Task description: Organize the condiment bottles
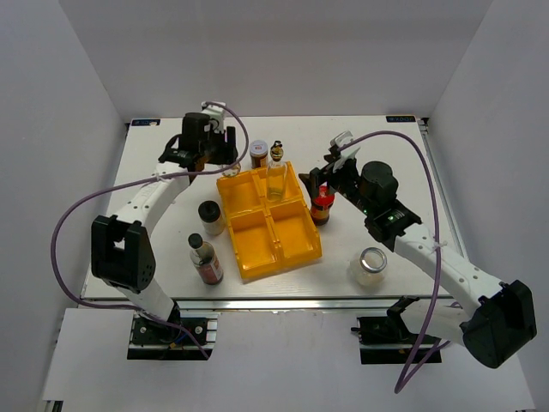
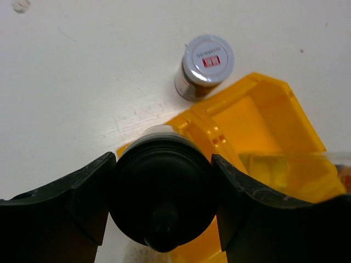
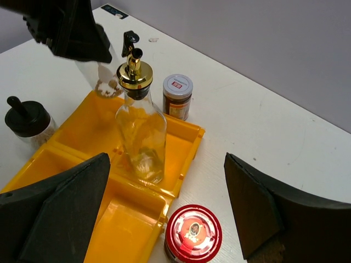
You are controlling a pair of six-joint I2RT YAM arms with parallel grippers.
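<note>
The tray's empty far section [image 1: 241, 196] [image 2: 199, 138] lies below, back and to the right in the top view, so next my left gripper needs to move down that way to release the jar.
My left gripper [image 2: 163, 167] [image 1: 219, 157] is shut on a black-lidded jar [image 2: 162, 192] and holds it over the far left corner of the yellow tray [image 1: 292, 245]. The tall clear gold-topped bottle [image 1: 276, 176] [image 3: 140, 137] stands in the tray's far right compartment. My right gripper [image 3: 165, 164] [image 1: 326, 182] is open, its fingers spread above and on either side of the red-lidded jar [image 3: 193, 234] [image 1: 322, 206], which stands on the table against the tray's right edge. The silver-lidded jar [image 2: 207, 59] [image 1: 259, 154] stands just behind the tray.
Left of the tray stand a second black-lidded jar [image 1: 210, 215] [image 3: 27, 118] and the dark black-capped sauce bottle [image 1: 206, 259]. A white-lidded jar [image 1: 371, 264] stands at the front right. The tray's two near compartments hold nothing.
</note>
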